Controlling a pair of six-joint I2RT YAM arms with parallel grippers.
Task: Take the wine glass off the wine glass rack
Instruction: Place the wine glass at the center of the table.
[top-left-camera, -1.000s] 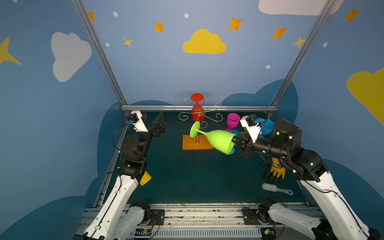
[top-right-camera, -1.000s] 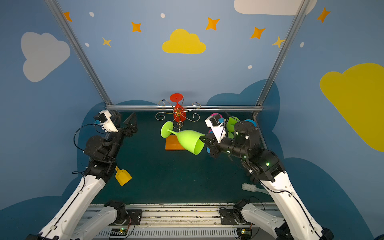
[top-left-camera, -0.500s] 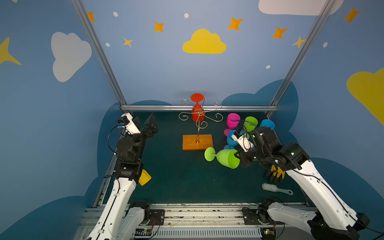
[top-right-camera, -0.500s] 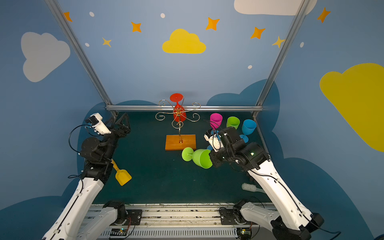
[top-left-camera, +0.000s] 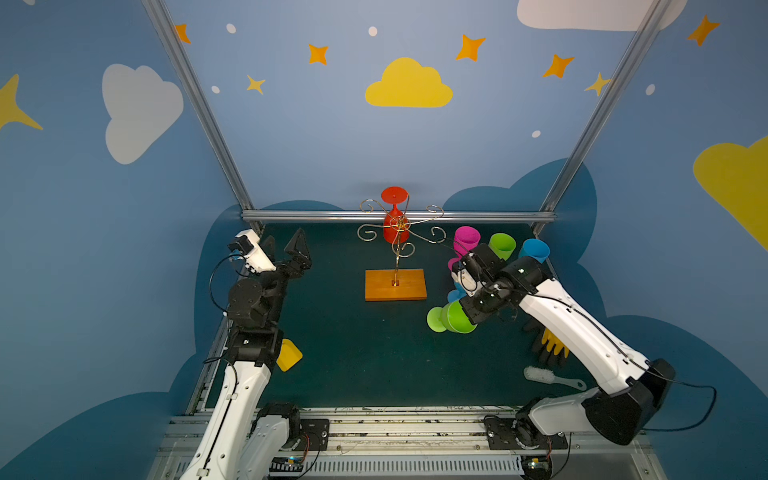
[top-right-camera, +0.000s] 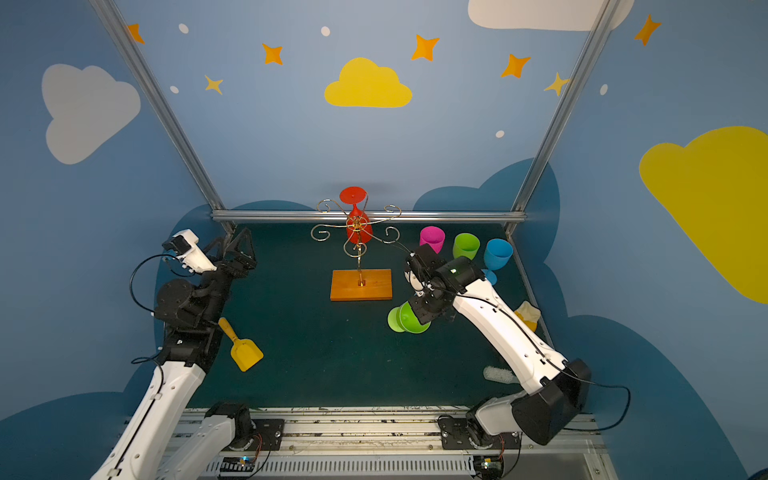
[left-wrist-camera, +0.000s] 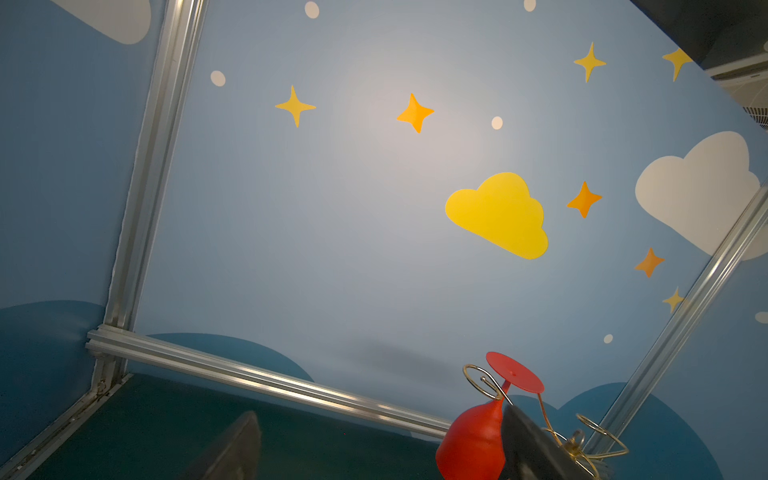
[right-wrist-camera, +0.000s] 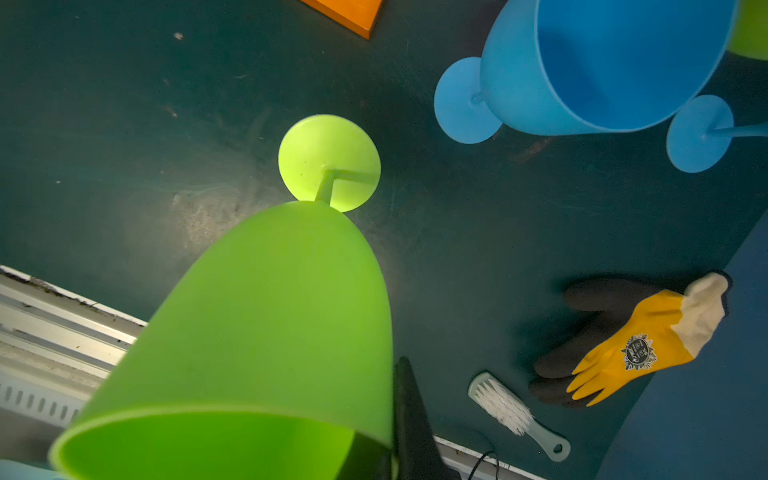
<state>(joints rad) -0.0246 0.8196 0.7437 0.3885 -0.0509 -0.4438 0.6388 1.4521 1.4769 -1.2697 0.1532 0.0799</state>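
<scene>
My right gripper will next go down and turn over the bare mat (top-left-camera: 442, 334) (right-wrist-camera: 385, 196) beside the rack's base to bring the tilted green glass upright. Then it will let go of the glass's rim.
The wine glass rack (top-left-camera: 399, 245) is a gold wire stand on an orange wooden base (top-right-camera: 360, 284) at the back middle. One red wine glass (top-left-camera: 394, 227) (top-right-camera: 357, 230) (left-wrist-camera: 471, 446) hangs upside down on its far side. My right gripper (top-left-camera: 473, 313) (top-right-camera: 424, 312) (right-wrist-camera: 392, 436) is shut on the rim of a green wine glass (top-left-camera: 453, 319) (top-right-camera: 405, 321) (right-wrist-camera: 270, 311). That glass is tilted low over the mat, front right of the rack, foot pointing down and left. My left gripper (top-left-camera: 286, 249) (top-right-camera: 233, 248) (left-wrist-camera: 382, 457) is open and empty, left of the rack.
Pink (top-left-camera: 466, 239), green (top-left-camera: 502, 245) and blue (top-left-camera: 534, 250) glasses stand at the back right, with a blue glass (right-wrist-camera: 602, 66) close to my right gripper. A yellow scoop (top-right-camera: 243, 351) lies at the left. A glove (right-wrist-camera: 623, 345) and brush (right-wrist-camera: 515, 415) lie at the right front.
My right arm carried the green glass from beside the rack down and toward the front right, turning its foot downward. My left arm drew back to the left, still open.
</scene>
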